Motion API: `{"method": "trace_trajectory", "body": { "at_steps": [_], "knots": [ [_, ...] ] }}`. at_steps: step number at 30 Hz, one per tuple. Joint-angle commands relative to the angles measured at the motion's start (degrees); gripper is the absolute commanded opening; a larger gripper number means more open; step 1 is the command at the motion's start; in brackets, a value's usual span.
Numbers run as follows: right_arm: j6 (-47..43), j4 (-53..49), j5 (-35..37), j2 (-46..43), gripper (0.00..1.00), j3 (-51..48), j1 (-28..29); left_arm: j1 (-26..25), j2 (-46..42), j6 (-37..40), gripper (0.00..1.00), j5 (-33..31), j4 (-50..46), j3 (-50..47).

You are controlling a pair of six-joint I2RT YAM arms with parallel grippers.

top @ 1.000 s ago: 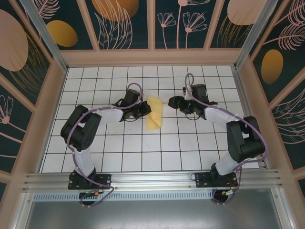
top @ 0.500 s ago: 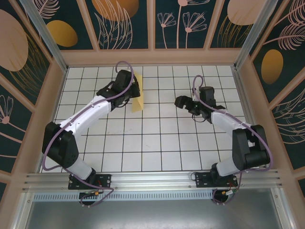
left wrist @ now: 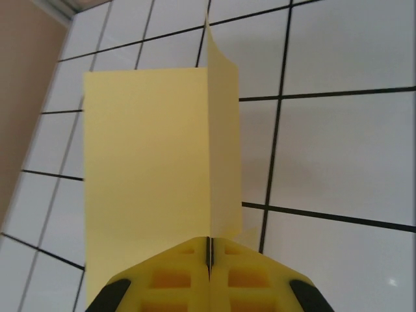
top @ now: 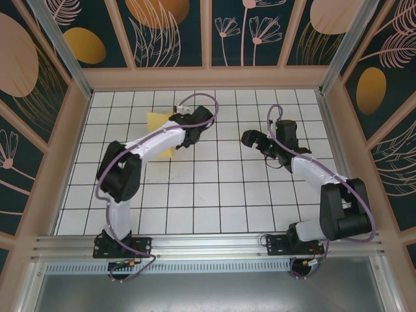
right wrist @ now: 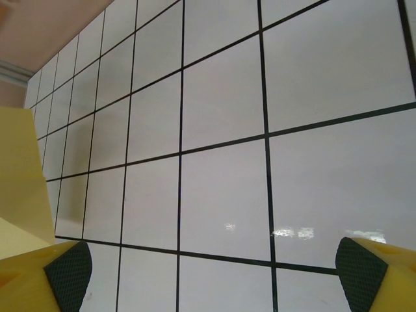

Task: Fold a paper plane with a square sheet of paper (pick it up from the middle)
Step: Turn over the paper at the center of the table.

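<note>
The sheet (left wrist: 146, 162) hangs above the table. My left gripper moves down and toward my right gripper next, onto the bare table between them, to release the sheet's edge.
The square sheet of paper (top: 158, 123) is yellow and bent along a middle crease, held above the white tiled table at the back left. In the left wrist view the sheet (left wrist: 146, 162) hangs with a broad flap on the left and a narrower flap standing on the right. My left gripper (left wrist: 209, 250) is shut on the crease; from above it (top: 177, 132) sits just right of the paper. My right gripper (top: 250, 138) stands open about two tiles to the right, nothing between its fingers (right wrist: 65, 273). A yellow edge, apparently the sheet (right wrist: 19, 169), shows at the left border of the right wrist view.
The tiled table (top: 214, 195) is bounded by tan walls: the back wall (top: 208, 78), the left wall (top: 65, 149) and the right wall (top: 354, 149). The paper hangs roughly two tiles from the back wall.
The left arm has carried the paper from the table's centre toward the back left. The right gripper has opened wider and drawn back a little to the right.
</note>
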Motion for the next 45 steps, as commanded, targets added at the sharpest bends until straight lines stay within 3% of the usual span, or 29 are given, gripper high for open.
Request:
{"method": "trace_trajectory", "body": {
  "at_steps": [1, 4, 11, 29, 45],
  "knots": [
    [1.2, 1.0, 2.9, -1.9, 0.99, -1.5, -1.5, -1.8, 5.6, -4.3, 0.03, -11.2, -12.2, 5.2],
    [2.2, 0.8, 3.2, -2.1, 0.99, -1.9, -3.1, -3.2, 8.4, -4.6, 0.03, -10.4, -12.3, 6.6],
    [3.4, -0.1, 3.4, -1.8, 0.99, -2.5, -5.6, -5.6, 9.2, -2.6, 0.04, -0.5, -2.9, 4.9],
    [5.1, -1.2, 4.2, -0.8, 0.99, -2.7, -8.7, -7.4, 11.0, -3.3, 0.09, 15.8, 8.9, 1.4],
    [5.5, -1.5, 3.4, 1.0, 0.99, -2.5, -9.3, -7.5, 11.6, -4.6, 0.28, 25.7, 16.2, -2.1]
  ]
}}
